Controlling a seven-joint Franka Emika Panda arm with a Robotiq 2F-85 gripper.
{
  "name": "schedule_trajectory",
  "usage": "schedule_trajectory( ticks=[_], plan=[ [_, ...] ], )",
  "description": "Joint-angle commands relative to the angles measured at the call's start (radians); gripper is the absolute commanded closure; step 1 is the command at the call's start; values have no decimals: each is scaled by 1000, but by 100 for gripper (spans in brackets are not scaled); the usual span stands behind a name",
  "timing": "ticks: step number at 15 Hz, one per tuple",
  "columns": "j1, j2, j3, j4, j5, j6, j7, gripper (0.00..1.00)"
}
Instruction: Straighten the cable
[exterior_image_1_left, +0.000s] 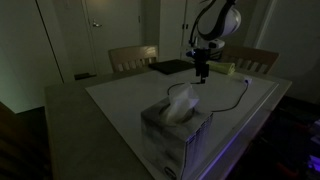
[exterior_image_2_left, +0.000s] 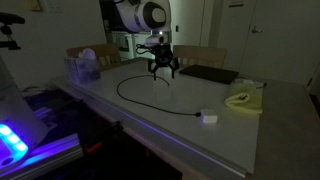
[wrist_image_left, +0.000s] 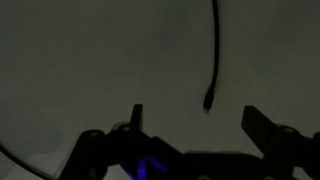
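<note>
The cable's plug tip is below my gripper and already lined up between its open fingers. I need to lower my gripper onto it and close the fingers.
The cable is a thin black cord lying in a long curve on the white table, seen in both exterior views. One end joins a small white block. In the wrist view the cable's free end hangs down to a plug tip between and just beyond my fingers. My gripper is open and empty, hovering just above the table over that cable end.
A tissue box stands at the near table edge; it also shows in an exterior view. A dark flat pad and a yellow cloth lie on the table. Chairs stand behind.
</note>
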Motion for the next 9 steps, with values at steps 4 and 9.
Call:
schedule_trajectory(
  ticks=[4, 9],
  plan=[
    [-10, 29, -11, -17, 19, 77, -37, 0],
    [-17, 54, -2, -20, 52, 97, -63, 0]
  ],
)
